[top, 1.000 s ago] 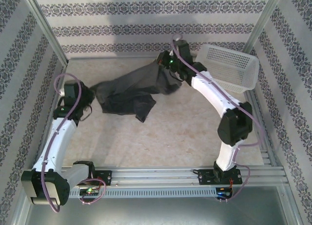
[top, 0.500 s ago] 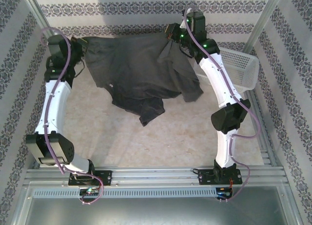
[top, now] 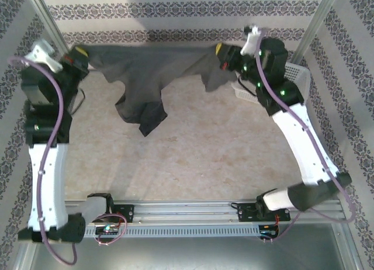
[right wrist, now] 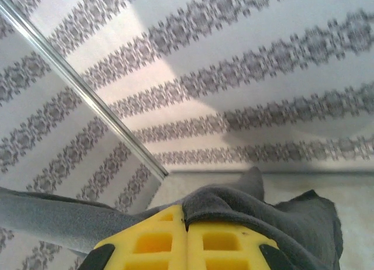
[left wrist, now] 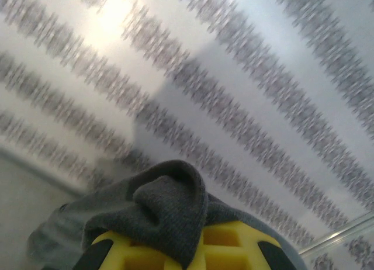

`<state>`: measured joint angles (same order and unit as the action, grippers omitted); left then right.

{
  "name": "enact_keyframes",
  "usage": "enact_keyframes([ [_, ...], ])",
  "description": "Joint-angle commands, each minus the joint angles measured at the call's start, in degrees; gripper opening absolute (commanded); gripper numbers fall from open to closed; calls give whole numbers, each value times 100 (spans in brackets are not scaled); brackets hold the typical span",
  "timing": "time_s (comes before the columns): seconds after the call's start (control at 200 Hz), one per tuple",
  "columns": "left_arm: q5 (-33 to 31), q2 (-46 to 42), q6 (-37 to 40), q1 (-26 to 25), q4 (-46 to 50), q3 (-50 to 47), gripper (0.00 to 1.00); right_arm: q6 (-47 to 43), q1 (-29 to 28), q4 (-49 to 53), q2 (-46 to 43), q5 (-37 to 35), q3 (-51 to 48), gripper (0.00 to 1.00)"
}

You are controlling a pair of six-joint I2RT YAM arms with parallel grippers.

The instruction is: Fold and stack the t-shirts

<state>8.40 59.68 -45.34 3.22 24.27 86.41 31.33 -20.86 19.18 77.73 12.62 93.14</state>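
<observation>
My right gripper lowers back toward the metal bar next and releases the shirt's corner on the bare beige table, because the shirt still hangs stretched in the air.
A dark charcoal t-shirt (top: pixel 155 71) hangs stretched in the air between both raised arms, its lower part drooping towards the table. My left gripper (top: pixel 80 52) is shut on the shirt's left corner; in the left wrist view a bunched fold of fabric (left wrist: pixel 169 211) sits pinched between the yellow fingers (left wrist: pixel 234 246). My right gripper (top: pixel 220 50) is shut on the shirt's right corner; the right wrist view has the cloth edge (right wrist: pixel 234 203) clamped between closed yellow fingers (right wrist: pixel 152 243).
A white mesh basket (top: pixel 298 77) stands at the back right, partly behind my right arm. Patterned walls close in the back and sides. The beige table (top: pixel 193 147) lies below the hanging shirt. A metal rail (top: pixel 187 208) runs along the near edge.
Both arms have risen and spread apart, lifting the shirt off the table and pulling it taut between them. The left gripper went up and left, the right one up and right.
</observation>
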Motion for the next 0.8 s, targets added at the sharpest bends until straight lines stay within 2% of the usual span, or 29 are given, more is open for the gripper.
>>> enact_keyframes([
  [0.0,-1734,-682,-342,-357,1425,-1474,0,92,-142,436,-427,-576,-1948,0],
  [0.065,-2395,-1243,-756,-717,2363,-2395,0,313,-556,343,-627,-343,-3029,0],
  [0.145,-2586,-1871,-1049,-833,2971,-3374,0,588,-1048,100,-385,296,-3913,0],
  [0.22,-2801,-2226,-1452,-841,3483,-3908,0,785,-1362,6,126,804,-4216,0],
  [0.305,-2878,-2232,-1565,-839,3748,-4096,0,728,-1403,220,762,1534,-4084,10],
  [0.36,-2796,-2136,-1523,-840,3694,-4131,0,560,-1400,533,999,1668,-3938,24],
  [0.42,-2720,-2038,-1547,-839,3643,-4137,0,425,-1319,782,1025,1566,-3902,42],
  [0.475,-2663,-1976,-1555,-841,3595,-4136,0,472,-1120,939,871,1320,-4011,50],
  [0.689,-2537,-1917,-1550,-837,3554,-4168,0,1225,132,1605,-553,165,-4969,62],
  [0.794,-2496,-1897,-1522,-833,3493,-4185,0,1272,184,2126,-497,207,-5052,62],
])
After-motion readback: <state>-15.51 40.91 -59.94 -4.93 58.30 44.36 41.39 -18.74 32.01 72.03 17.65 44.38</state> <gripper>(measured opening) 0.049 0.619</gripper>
